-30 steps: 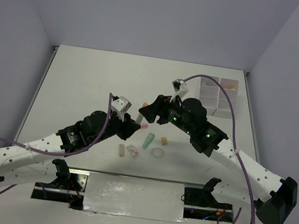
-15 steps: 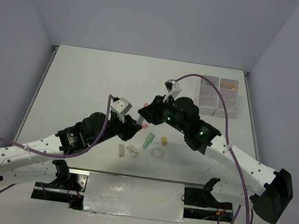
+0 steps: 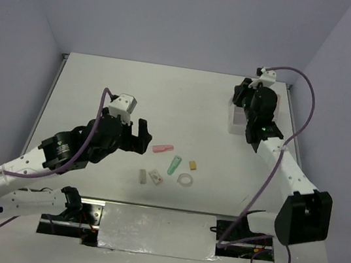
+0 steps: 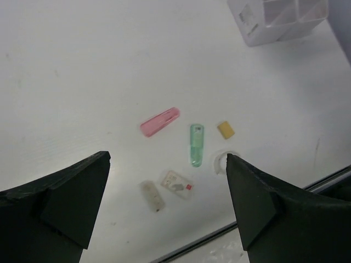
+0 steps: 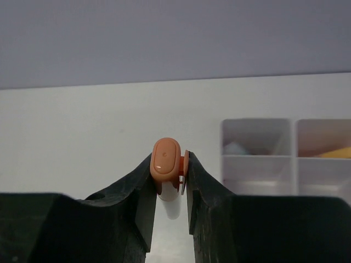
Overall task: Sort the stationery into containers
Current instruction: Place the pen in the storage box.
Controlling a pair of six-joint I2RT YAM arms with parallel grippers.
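I should move my right gripper to the right in the top view, over the section of the containers holding the yellow-orange item (image 3: 277,100) (image 5: 327,140), as its marker still hangs beside the containers.
My right gripper (image 5: 169,160) is shut on an orange-capped marker (image 5: 171,204) with a white body, held just left of the white containers (image 5: 258,164). From above, that gripper (image 3: 241,98) hangs over the containers (image 3: 236,123) at the back right. My left gripper (image 4: 167,158) is open and holds nothing; in the top view it (image 3: 138,136) sits left of the loose stationery. Below it lie a pink marker (image 4: 159,121), a green tube (image 4: 196,144), a yellow eraser (image 4: 225,130), a clear tape ring (image 4: 224,162), a white eraser (image 4: 152,195) and a small labelled packet (image 4: 176,184).
The containers (image 4: 279,16) show at the top right of the left wrist view. One compartment holds a yellow-orange item (image 5: 335,153), another a pale item (image 5: 236,148). The table's near edge (image 4: 258,213) runs just below the stationery.
The right gripper carried the orange-capped marker from the table's middle to the back right, by the containers. The left gripper opened and drew back leftwards; the pink marker lies on the table.
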